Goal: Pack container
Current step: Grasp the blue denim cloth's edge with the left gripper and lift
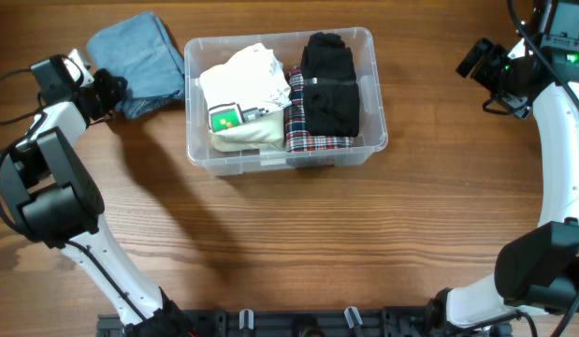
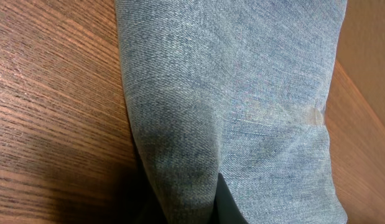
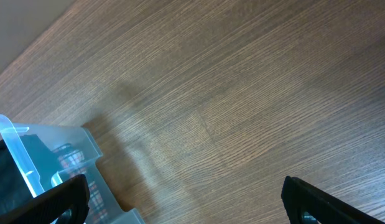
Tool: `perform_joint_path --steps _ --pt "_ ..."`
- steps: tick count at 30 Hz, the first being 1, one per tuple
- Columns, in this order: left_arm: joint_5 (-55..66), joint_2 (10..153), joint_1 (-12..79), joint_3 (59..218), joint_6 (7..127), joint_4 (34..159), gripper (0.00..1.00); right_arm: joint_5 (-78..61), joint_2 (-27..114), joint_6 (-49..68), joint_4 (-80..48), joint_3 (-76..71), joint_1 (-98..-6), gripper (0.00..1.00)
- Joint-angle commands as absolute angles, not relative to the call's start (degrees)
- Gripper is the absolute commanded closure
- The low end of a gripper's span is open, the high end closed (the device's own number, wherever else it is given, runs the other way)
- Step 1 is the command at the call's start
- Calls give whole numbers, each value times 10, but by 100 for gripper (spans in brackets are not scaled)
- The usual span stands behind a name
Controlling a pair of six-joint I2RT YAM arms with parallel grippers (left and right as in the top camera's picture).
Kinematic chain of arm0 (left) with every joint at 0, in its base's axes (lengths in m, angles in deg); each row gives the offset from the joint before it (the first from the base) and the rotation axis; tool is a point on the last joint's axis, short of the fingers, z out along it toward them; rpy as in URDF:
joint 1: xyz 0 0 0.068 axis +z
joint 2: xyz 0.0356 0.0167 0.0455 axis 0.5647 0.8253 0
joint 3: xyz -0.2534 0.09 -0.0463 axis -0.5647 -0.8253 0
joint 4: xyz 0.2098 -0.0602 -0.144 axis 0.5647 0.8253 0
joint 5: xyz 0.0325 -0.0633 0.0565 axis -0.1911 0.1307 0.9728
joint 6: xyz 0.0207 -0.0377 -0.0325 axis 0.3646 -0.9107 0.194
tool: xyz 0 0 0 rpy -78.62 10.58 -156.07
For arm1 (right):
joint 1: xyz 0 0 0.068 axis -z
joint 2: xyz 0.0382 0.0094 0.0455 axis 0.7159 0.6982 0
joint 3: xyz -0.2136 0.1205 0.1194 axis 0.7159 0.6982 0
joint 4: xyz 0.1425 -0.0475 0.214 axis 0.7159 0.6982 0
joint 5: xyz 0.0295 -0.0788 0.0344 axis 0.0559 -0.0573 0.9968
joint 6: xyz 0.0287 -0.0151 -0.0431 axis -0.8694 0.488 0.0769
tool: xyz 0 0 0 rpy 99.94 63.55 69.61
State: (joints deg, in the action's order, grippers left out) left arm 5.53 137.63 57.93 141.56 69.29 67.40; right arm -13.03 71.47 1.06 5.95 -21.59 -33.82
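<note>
The jeans still lie outside the container. My left gripper lifts, moves right in the overhead view, lowers and releases the jeans [image 1: 139, 58] onto the white garment [image 1: 244, 77] next.
The clear plastic container [image 1: 282, 159] stands at the table's middle back. It holds a folded white garment [image 1: 244, 77], a plaid cloth [image 1: 298, 126] and a black garment [image 1: 330, 86]. Folded blue jeans [image 1: 139, 58] lie on the table left of it and fill the left wrist view [image 2: 242, 93]. My left gripper [image 1: 109, 91] is shut on a fold of the jeans at their left edge; its fingertip shows dark beside the fold [image 2: 226, 208]. My right gripper [image 1: 476, 58] is open and empty at the far right, with a container corner [image 3: 30, 155] by its left finger.
The wooden table [image 1: 298, 243] stretches in front of the container. The right arm's white link [image 1: 562, 131] curves along the right edge. The left arm's base [image 1: 203, 321] sits at the bottom edge.
</note>
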Motion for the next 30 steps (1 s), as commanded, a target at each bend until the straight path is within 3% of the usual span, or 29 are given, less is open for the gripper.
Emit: perform_joint_path --steps 1,13,24,30 --pt "38 1387 568 1411 665 686 96 -140 723 7 58 -221 -339 0" --pt "14 1178 568 1411 664 726 96 -140 723 7 58 -221 -339 0" --pt "10 1083 566 1411 664 795 96 -140 723 6 58 -221 -339 0" --pt "-60 994 563 1411 663 808 96 -140 723 6 58 -221 -339 0"
